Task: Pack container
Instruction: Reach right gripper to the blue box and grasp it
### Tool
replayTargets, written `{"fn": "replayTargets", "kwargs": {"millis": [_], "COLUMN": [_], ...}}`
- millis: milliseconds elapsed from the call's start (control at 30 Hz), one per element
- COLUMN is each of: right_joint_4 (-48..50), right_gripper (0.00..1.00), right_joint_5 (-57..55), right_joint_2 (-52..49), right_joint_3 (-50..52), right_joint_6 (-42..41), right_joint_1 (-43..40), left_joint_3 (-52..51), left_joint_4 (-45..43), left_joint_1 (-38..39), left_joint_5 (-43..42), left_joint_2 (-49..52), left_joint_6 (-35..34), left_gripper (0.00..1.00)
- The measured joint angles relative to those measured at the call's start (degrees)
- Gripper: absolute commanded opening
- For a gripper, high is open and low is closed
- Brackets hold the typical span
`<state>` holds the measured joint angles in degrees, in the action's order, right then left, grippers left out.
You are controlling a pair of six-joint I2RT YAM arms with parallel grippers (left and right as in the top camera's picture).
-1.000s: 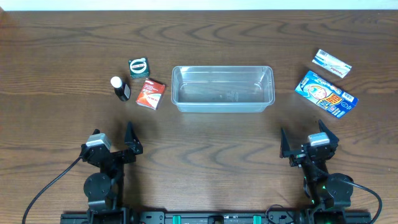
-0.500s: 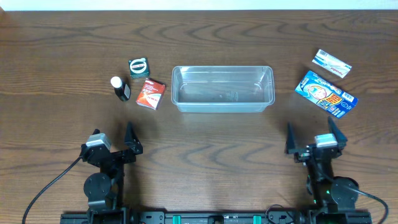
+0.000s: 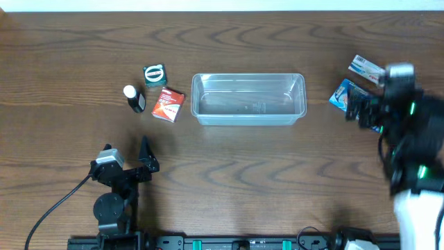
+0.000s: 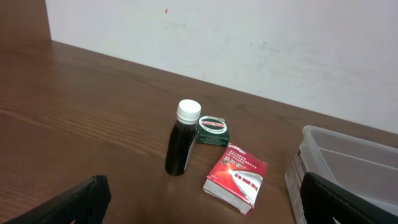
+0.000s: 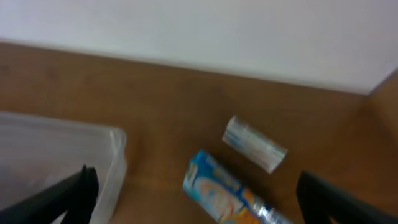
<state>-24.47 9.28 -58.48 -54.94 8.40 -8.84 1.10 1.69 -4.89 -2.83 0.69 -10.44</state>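
Note:
The blue packet lies below my right gripper, which hangs high, so I will lower and tip the gripper downward, bringing its open fingers onto the packet's middle (image 5: 236,200).
The clear plastic container (image 3: 250,98) sits empty at the table's middle; its corner shows in the left wrist view (image 4: 348,162) and the right wrist view (image 5: 56,162). Left of it are a black bottle with a white cap (image 3: 134,98) (image 4: 181,140), a green box (image 3: 155,73) (image 4: 212,129) and a red box (image 3: 168,104) (image 4: 237,177). On the right lie a white box (image 3: 366,68) (image 5: 255,144) and a blue packet (image 3: 342,94) (image 5: 227,190). My left gripper (image 3: 127,158) (image 4: 199,205) is open, near the front edge. My right gripper (image 3: 364,110) (image 5: 205,199) is open, raised over the blue packet.
The dark wooden table (image 3: 236,160) ends at a white wall at the back (image 4: 249,37). The right arm's body (image 3: 416,160) hangs above the table's right front part, blurred with motion.
The right arm has left its place at the front edge and swung up and forward to the blue packet, covering part of it. The left arm has not moved.

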Motion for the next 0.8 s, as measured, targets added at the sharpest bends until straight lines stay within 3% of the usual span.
{"fn": "replayTargets", "kwargs": {"millis": [200, 433, 800], "right_joint_4": [-6.54, -9.75, -11.08], "right_gripper": [0.99, 0.99, 0.98], "right_joint_5": [1.77, -0.70, -4.07], "right_joint_2": [-16.04, -25.33, -30.56], "right_joint_3": [-13.07, -13.55, -13.57], "right_joint_6": [-0.42, 4.46, 12.11], "right_joint_1": [-0.74, -1.84, -7.21], "left_joint_3": [0.02, 0.02, 0.02], "left_joint_4": [0.00, 0.00, 0.00], "left_joint_1": [0.00, 0.00, 0.00], "left_joint_5": [0.02, 0.02, 0.02], "left_joint_2": [0.00, 0.00, 0.00], "left_joint_6": [0.00, 0.00, 0.00], "left_gripper": [0.98, 0.98, 0.98]}}
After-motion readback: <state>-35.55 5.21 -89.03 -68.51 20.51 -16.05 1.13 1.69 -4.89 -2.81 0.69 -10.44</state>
